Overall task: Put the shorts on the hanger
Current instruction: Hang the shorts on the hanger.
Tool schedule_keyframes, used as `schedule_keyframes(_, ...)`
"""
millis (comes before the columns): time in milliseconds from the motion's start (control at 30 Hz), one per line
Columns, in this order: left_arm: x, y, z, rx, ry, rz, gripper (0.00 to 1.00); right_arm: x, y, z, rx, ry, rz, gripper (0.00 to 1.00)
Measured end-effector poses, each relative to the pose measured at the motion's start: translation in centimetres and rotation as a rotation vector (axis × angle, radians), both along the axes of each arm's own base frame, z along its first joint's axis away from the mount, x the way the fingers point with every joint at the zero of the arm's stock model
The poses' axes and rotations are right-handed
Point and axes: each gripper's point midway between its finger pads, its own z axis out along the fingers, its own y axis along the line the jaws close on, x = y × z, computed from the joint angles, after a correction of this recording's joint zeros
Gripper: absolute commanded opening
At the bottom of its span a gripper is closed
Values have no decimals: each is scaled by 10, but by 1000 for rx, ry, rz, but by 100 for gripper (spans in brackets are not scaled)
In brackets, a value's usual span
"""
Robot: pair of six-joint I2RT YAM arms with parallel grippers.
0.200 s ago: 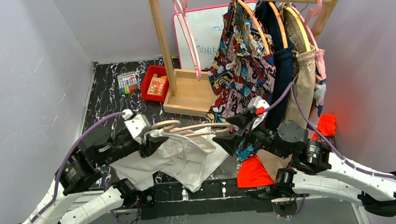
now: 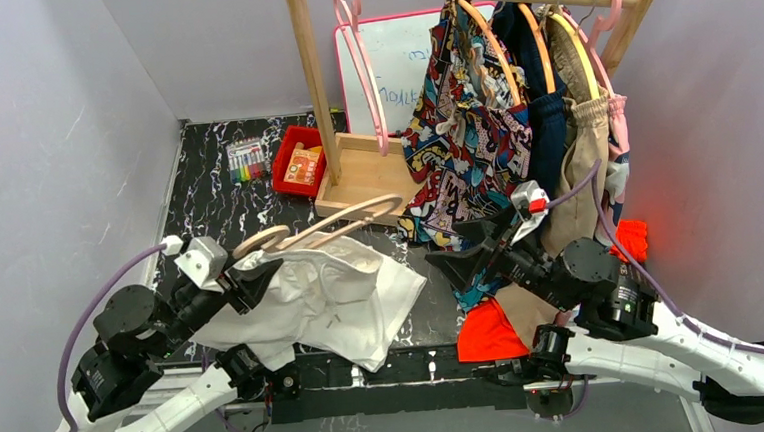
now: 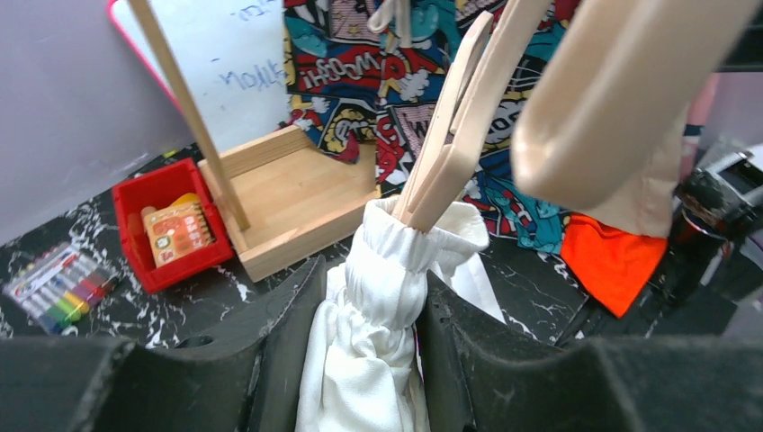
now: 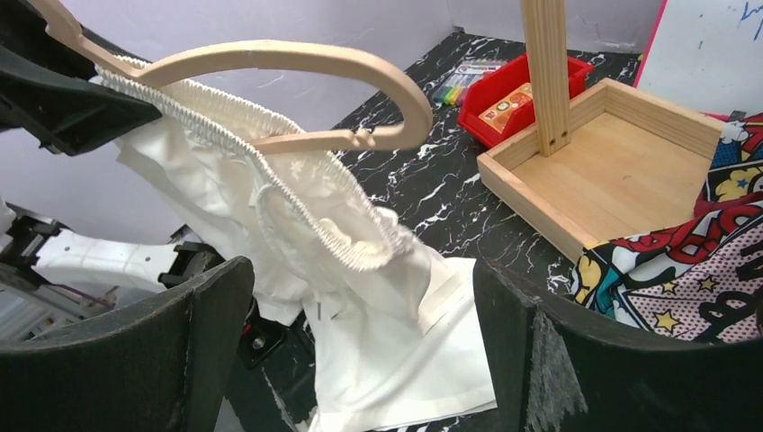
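The waistband's loose end [image 2: 377,266] [image 4: 381,252] lies to the left in the top view, still unheld, so my open right gripper moves that way onto it next.
The white shorts [image 2: 333,299] hang by their gathered waistband from the pale hanger [image 2: 343,223], legs drooping to the table. My left gripper [image 2: 249,276] is shut on the bunched waistband [image 3: 387,270] at the hanger's left end, near the hook [image 2: 259,242]. In the left wrist view the hanger [image 3: 454,126] rises out of the cloth above the fingers. My right gripper [image 2: 461,256] stands open to the right, apart from the hanger's free end. The right wrist view shows the hanger [image 4: 270,58] and shorts [image 4: 378,342] beyond its fingers [image 4: 193,333], with nothing between them.
A wooden rack [image 2: 356,182] stands behind with a comic-print garment [image 2: 464,151], dark and tan clothes, and a pink hanger [image 2: 358,57]. A whiteboard [image 2: 399,60], red bin [image 2: 300,161] and markers [image 2: 245,161] sit at the back. Orange cloth [image 2: 487,335] lies front right.
My left arm has drawn back to the left with the hanger and shorts, the hanger's right end rising. My right gripper has pulled away to the right of that end.
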Motion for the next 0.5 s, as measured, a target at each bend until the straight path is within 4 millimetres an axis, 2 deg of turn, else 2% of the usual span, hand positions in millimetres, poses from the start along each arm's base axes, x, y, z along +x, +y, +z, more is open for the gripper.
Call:
schedule_keyframes(100, 2, 13, -7, -27, -2, 64, 0, 3, 2, -4, 14, 38, -19, 98)
schedule_keyframes(200, 4, 19, -15, -23, 14, 94, 0, 10, 9, -23, -19, 86, -51, 98)
schedule_keyframes(333, 9, 17, -25, -21, 41, 115, 0, 23, 28, -61, -117, 174, -95, 97)
schedule_keyframes(500, 17, 11, -40, -54, 68, 140, 0, 34, 50, -101, -186, 283, -147, 89)
